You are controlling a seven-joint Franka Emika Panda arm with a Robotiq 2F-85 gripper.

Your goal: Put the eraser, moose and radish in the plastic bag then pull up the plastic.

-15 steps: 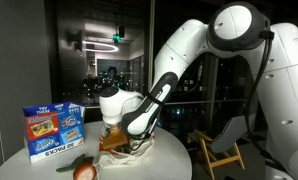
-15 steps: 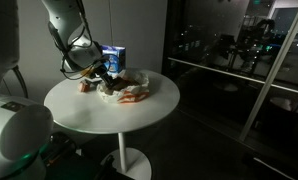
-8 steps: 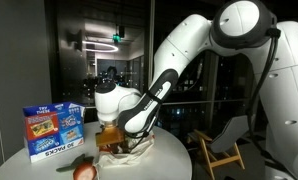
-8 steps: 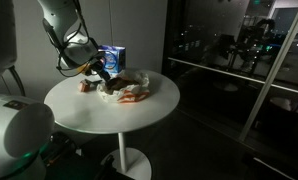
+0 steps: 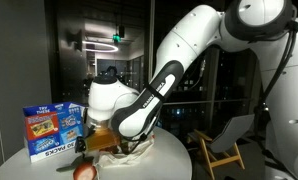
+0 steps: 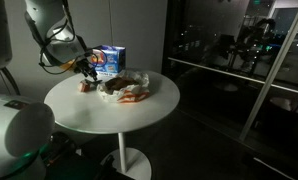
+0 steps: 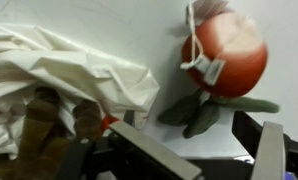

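Observation:
My open gripper turns and lowers past the green leaves onto the radish's round red body [image 7: 232, 58] next, since that lies below it and beyond the leaves.
The radish [image 7: 229, 50], red and white with green leaves, lies on the white table beside the plastic bag [image 7: 59, 70]; it also shows in both exterior views [image 5: 84, 170] [image 6: 86, 86]. The brown moose [image 7: 44, 125] lies inside the crumpled white bag [image 5: 127, 150] [image 6: 124, 88]. A small orange-red patch sits at the bag's edge; I cannot tell whether it is the eraser. My gripper [image 7: 199, 150] hangs open above the table between bag and radish, with nothing between its fingers [image 7: 264, 150]. In both exterior views the gripper [image 5: 89, 140] [image 6: 87, 65] is just above the radish.
A blue carton [image 5: 54, 130] [image 6: 111, 60] stands upright behind the radish and bag. The round white table [image 6: 99, 115] drops off close to the radish. A chair [image 5: 224, 150] stands beyond the table. Dark windows fill the background.
The jaws have opened from nearly shut. The gripper has moved off the bag toward the radish, and the moose now lies in the bag.

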